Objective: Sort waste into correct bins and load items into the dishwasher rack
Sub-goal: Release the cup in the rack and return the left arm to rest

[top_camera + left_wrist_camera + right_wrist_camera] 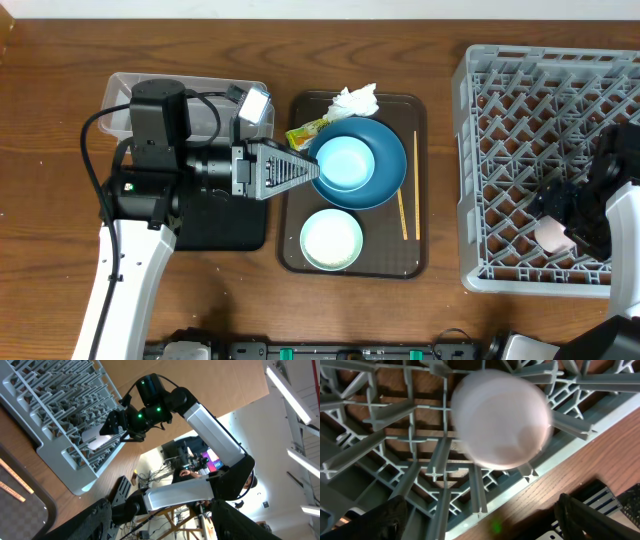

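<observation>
I should raise my right gripper next, swing it left in the overhead view and lower it onto the small pale blue bowl's rack-side rim (pixel 373 164), because the cup (pixel 552 237) is in the rack.
The pinkish cup (pixel 500 420) lies blurred among the pegs of the grey dishwasher rack (pixel 520 90), near its front edge (pixel 570 455). My right gripper (pixel 490 520) stands open just above the cup (pixel 552 237), with nothing between its fingers. My left gripper (pixel 305 168) is open and empty, its tips at the left rim of the blue dish (pixel 385 170). A small pale blue bowl (pixel 345 162) sits in that dish. A green-rimmed bowl (pixel 331 238), chopsticks (pixel 404 215), a white tissue (pixel 355 100) and a yellow-green wrapper (pixel 305 132) also lie on the brown tray (pixel 420 262).
The clear tub (pixel 215 92) lies partly under my left arm. A black tray (pixel 225 225) sits in front of it. In the left wrist view my right arm (pixel 210 425) reaches over the rack (pixel 60 410).
</observation>
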`<state>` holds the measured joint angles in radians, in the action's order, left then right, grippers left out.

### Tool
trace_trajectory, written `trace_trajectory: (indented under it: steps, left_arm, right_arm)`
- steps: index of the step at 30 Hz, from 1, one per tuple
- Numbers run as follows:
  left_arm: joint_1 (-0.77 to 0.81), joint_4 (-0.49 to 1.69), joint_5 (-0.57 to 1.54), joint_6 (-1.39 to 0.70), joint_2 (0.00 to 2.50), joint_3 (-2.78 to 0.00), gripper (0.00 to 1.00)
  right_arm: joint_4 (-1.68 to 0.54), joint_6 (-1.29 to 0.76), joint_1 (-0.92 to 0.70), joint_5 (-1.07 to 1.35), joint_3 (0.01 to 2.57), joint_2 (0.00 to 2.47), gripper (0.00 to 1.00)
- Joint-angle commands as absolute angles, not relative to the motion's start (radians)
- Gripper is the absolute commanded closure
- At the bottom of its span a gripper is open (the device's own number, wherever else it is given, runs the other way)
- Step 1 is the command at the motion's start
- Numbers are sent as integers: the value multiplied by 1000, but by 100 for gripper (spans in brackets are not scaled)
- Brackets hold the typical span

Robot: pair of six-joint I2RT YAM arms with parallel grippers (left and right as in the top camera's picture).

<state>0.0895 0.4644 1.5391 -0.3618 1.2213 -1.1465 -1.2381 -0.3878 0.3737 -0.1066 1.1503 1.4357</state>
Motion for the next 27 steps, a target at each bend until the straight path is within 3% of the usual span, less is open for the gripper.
trace_trajectory:
  steps: [1, 5, 10, 14, 20, 27]
  left_arm:
    - [85, 462, 1551, -345, 1212, -1163, 33]
    - [85, 462, 1551, -345, 1212, -1163, 33]
    - [85, 463, 1528, -345, 1212, -1163, 33]
    - [85, 485, 1410, -333, 1212, -1163, 32]
    - [85, 756, 974, -234, 1198, -1163, 33]
    - [85, 980, 467, -194, 1117, -1163, 33]
  right_arm:
    - [-1238, -346, 388, -48, 1186, 1426, 6]
    - [-1253, -212, 382, 121, 1251, 1393, 15]
    - [-1259, -122, 335, 392, 1374, 1238, 9]
    - [-1182, -143, 230, 472, 1443, 1063, 6]
    - [-1111, -196, 69, 471, 1451, 850, 9]
    - [-1179, -195, -20, 472, 1433, 830, 15]
